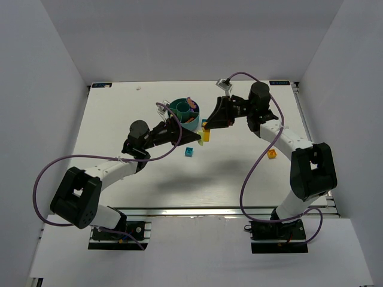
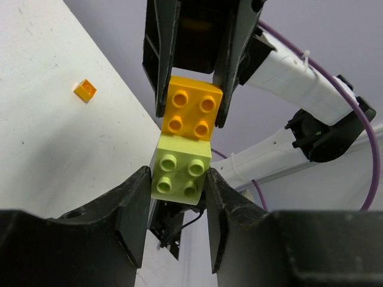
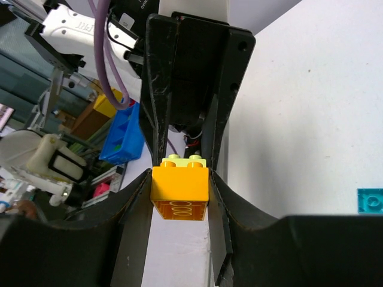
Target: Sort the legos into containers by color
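My left gripper will move outward and left in the top view, over the teal divided bowl [image 1: 179, 118], to release, as its sections keep colors apart.
My left gripper [image 2: 178, 179] is shut on a lime green lego [image 2: 179, 173]. My right gripper [image 3: 179, 182] is shut on an orange lego [image 3: 179, 188]. The two grippers meet tip to tip, and the two bricks touch edge to edge, studs toward the left wrist camera. The orange lego [image 2: 191, 112] sits right above the lime one in the left wrist view. In the top view the pair [image 1: 206, 136] hangs just right of the teal divided bowl [image 1: 179, 118], between the left gripper [image 1: 194, 139] and the right gripper [image 1: 208, 127]. The bowl holds a few small bricks [image 1: 192, 106].
A teal-blue lego [image 1: 189, 152] lies on the table in front of the bowl and also shows in the right wrist view [image 3: 371, 200]. A small orange lego [image 1: 272, 154] lies near the right arm and shows in the left wrist view [image 2: 85, 89].
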`<state>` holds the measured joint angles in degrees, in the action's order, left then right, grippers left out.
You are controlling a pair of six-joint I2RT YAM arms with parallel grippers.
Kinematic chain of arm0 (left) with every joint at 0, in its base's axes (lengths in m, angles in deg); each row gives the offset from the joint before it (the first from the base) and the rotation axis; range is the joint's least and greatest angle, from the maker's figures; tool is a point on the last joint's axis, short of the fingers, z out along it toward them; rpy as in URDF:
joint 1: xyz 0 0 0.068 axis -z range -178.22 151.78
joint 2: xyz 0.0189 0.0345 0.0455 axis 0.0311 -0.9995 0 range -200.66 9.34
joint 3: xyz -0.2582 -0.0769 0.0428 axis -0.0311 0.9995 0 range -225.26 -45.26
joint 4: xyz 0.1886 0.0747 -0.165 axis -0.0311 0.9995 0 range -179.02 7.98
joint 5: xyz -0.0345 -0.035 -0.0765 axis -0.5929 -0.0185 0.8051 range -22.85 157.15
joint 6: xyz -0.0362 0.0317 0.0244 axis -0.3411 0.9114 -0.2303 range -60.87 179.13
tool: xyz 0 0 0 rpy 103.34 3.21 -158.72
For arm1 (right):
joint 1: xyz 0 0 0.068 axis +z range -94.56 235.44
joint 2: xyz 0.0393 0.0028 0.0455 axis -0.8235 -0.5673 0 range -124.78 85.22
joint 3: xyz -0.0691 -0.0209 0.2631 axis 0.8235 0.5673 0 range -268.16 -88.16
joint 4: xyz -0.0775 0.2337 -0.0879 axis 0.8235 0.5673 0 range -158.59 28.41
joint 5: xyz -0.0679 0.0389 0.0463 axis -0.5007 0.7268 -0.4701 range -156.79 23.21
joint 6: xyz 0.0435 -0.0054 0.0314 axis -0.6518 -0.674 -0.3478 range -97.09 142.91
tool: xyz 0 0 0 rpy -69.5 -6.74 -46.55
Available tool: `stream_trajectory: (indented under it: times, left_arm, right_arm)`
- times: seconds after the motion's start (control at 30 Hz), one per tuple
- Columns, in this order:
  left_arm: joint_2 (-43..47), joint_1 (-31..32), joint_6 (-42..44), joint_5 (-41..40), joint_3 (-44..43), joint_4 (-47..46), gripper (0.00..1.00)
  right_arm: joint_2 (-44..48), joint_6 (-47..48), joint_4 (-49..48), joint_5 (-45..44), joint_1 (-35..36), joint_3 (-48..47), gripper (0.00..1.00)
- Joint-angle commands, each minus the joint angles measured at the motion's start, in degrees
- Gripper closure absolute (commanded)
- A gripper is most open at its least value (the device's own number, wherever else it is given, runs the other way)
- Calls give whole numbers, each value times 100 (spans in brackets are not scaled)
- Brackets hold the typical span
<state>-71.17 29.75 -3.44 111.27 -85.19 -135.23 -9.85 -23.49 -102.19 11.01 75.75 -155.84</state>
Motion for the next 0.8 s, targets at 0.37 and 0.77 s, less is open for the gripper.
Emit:
stream_trajectory:
  times: [0.37, 0.77]
  left_arm:
    - [-18, -37, -441, 291, 11, -943, 100]
    - [510, -1829, 822, 326, -375, 1542, 100]
  right_arm:
    - [173, -467, -867, -2, -62, 115, 100]
    - [278, 3024, 2610, -80, -757, -412, 100]
